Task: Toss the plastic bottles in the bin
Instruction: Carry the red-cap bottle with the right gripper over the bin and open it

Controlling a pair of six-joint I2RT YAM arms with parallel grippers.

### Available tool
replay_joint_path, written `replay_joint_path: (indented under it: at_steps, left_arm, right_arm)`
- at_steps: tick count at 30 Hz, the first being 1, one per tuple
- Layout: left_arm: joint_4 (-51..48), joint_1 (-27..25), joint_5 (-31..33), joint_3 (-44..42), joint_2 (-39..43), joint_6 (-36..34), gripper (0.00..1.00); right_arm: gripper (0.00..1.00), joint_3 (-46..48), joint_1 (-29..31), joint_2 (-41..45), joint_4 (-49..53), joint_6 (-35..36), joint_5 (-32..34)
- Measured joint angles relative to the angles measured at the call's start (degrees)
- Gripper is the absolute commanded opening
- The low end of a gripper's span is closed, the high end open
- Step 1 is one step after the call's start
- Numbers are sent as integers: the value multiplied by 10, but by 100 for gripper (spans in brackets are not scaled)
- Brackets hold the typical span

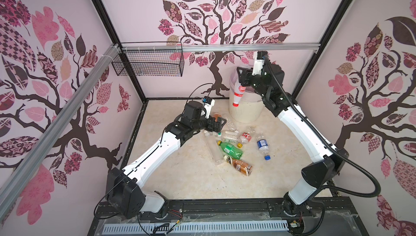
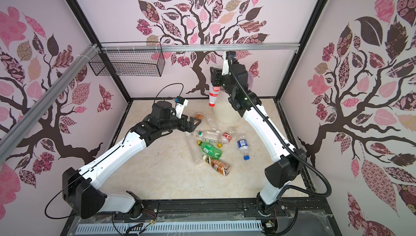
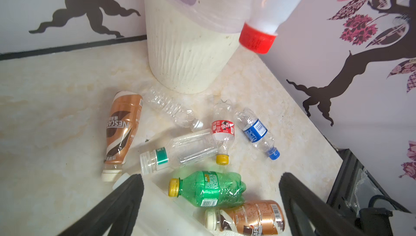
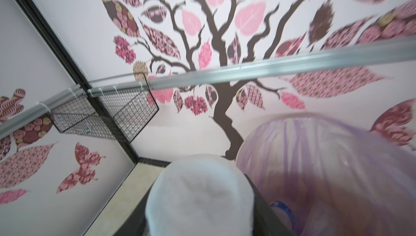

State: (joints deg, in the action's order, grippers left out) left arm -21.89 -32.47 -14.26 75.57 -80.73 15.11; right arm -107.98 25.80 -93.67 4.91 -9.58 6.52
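Observation:
My right gripper should raise the white bottle past the bin's rim and over the bin's lined opening (image 1: 250,89) (image 4: 312,184) to release it, because its red cap is hanging outside the bin's rim.
My right gripper (image 1: 244,78) (image 4: 200,212) is shut on a white bottle (image 1: 239,94) (image 2: 213,94) with a red label, which hangs red cap (image 3: 256,38) down at the near left rim of the bin (image 1: 246,111) (image 3: 186,61). The bin's pale liner (image 4: 326,167) shows beside the bottle's base. My left gripper (image 1: 219,123) (image 3: 211,176) stands open above the pile of bottles and holds nothing. On the floor lie a green bottle (image 3: 209,188), two brown ones (image 3: 121,129) (image 3: 249,219), a blue-labelled one (image 1: 262,144) and several clear ones.
A black wire basket (image 1: 148,62) hangs from the aluminium rail (image 1: 225,48) at the back left. The enclosure's walls stand close behind and beside the bin. A frosted bottle (image 3: 157,212) lies under my left gripper's finger.

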Motion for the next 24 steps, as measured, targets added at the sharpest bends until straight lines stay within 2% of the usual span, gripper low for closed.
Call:
replay_joint_path:
  at_steps: [5,9,12,17,19,20,23,24]
  left_arm:
    - [0,-1,3,78,-2,-2,98]
    - [5,-4,5,101,-2,-2,98]
    - [2,-6,7,101,-2,-2,98]
    - [1,-7,12,100,-2,-2,98]
    - [2,-7,14,98,-2,-2,98]
    - [2,-7,14,96,-2,-2,98]
    - [1,-7,16,92,-2,-2,98]
    - [1,-7,16,91,-2,-2,98]
  right_arm:
    - [48,-18,0,59,-93,86,73]
    - [48,-19,0,89,-184,150,111]
    - [49,-26,-2,92,-240,187,129]
    - [50,-50,-31,54,-273,196,136]
    - [56,-53,-50,25,-271,181,137]
    - [63,-53,-59,3,-264,169,136]
    - [93,-68,-77,-77,-211,144,135]
    - [99,-80,-81,-106,-183,138,136]
